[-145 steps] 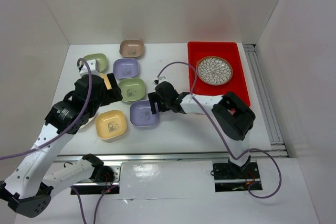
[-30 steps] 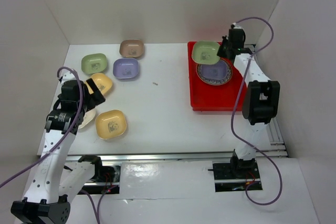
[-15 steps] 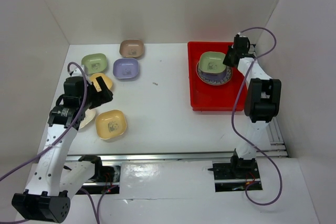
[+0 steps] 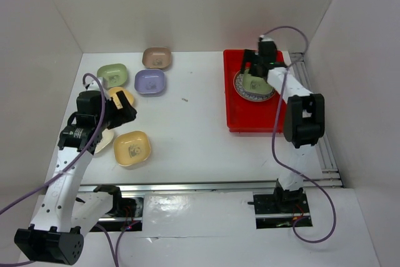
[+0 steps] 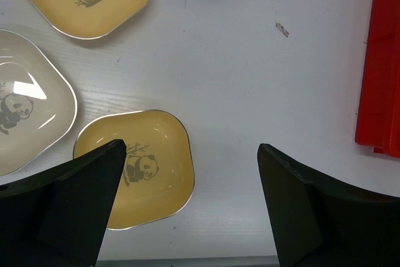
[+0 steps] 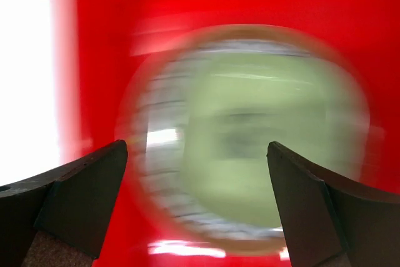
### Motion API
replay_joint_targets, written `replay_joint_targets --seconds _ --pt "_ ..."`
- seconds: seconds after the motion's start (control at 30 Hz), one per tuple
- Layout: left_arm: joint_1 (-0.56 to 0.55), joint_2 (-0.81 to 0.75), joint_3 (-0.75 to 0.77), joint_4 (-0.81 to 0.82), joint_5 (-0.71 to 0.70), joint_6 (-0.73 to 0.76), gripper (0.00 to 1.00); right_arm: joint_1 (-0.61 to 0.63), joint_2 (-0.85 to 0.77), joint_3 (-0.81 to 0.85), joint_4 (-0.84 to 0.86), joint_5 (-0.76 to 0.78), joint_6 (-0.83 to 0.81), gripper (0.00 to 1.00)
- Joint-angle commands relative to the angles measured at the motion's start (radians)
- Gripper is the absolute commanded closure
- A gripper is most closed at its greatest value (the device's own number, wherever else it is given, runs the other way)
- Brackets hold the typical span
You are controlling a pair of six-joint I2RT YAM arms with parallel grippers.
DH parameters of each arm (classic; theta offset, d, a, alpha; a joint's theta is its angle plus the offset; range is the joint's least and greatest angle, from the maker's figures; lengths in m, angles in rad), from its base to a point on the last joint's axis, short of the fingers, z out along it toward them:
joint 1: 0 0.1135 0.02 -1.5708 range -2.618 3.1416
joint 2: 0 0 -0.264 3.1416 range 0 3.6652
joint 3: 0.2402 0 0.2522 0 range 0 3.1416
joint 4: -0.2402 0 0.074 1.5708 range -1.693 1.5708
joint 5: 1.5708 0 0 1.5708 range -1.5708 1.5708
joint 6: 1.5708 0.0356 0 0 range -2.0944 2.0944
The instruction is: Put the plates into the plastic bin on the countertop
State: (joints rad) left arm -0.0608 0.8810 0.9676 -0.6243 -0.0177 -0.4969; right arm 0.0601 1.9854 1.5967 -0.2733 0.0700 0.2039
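My right gripper swings from over the bin down onto the lilac dish's bin-side rim (image 4: 164, 82) next.
The red plastic bin (image 4: 259, 114) sits at the right of the white countertop. Inside it, a green dish (image 4: 253, 82) rests on a lilac dish on the round brown-rimmed plate (image 4: 244, 92). My right gripper (image 4: 255, 69) hovers over them, open and empty. The blurred right wrist view shows the green dish (image 6: 262, 136) over the round plate (image 6: 159, 148), below the open right gripper (image 6: 197, 198). My left gripper (image 4: 122, 112) is open and empty above the left dishes. Below the left gripper (image 5: 190, 204) lies a yellow dish (image 5: 140, 167).
On the left of the countertop (image 4: 187, 129) lie a green dish (image 4: 112, 75), a lilac dish (image 4: 150, 81), a tan-pink dish (image 4: 156, 57), two yellow dishes (image 4: 132, 148) and a cream dish (image 4: 103, 141). White walls bound the table. The bin's edge (image 5: 381, 60) shows in the left wrist view.
My right gripper carried the green dish over the bin, let it go onto the lilac dish on the round plate and shifted left above it. The left arm barely moved.
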Motion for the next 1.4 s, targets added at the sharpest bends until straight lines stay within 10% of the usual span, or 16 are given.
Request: replay_joint_targets --seconds 0.0,0.3,1.03,1.17,1.37 --pt "0.007 -0.013 -0.003 0.012 -0.065 -0.005 0.0 0.228 -0.067 0.074 0.054 -0.051 -0.029 0.0" --pt "0.016 0.016 0.016 -0.046 -0.22 -0.085 0.0 0.532 0.354 0.501 0.094 -0.136 0.068 0.0" --pt "0.016 0.007 0.006 -0.028 -0.162 -0.065 0.0 0.612 0.724 0.801 0.212 0.057 0.121 0.06" --pt "0.016 -0.005 0.006 -0.028 -0.162 -0.065 0.0 0.633 0.754 0.822 0.201 0.079 0.097 0.23" --pt "0.016 -0.025 0.006 -0.028 -0.171 -0.065 0.0 0.642 0.765 0.807 0.177 0.111 0.088 0.81"
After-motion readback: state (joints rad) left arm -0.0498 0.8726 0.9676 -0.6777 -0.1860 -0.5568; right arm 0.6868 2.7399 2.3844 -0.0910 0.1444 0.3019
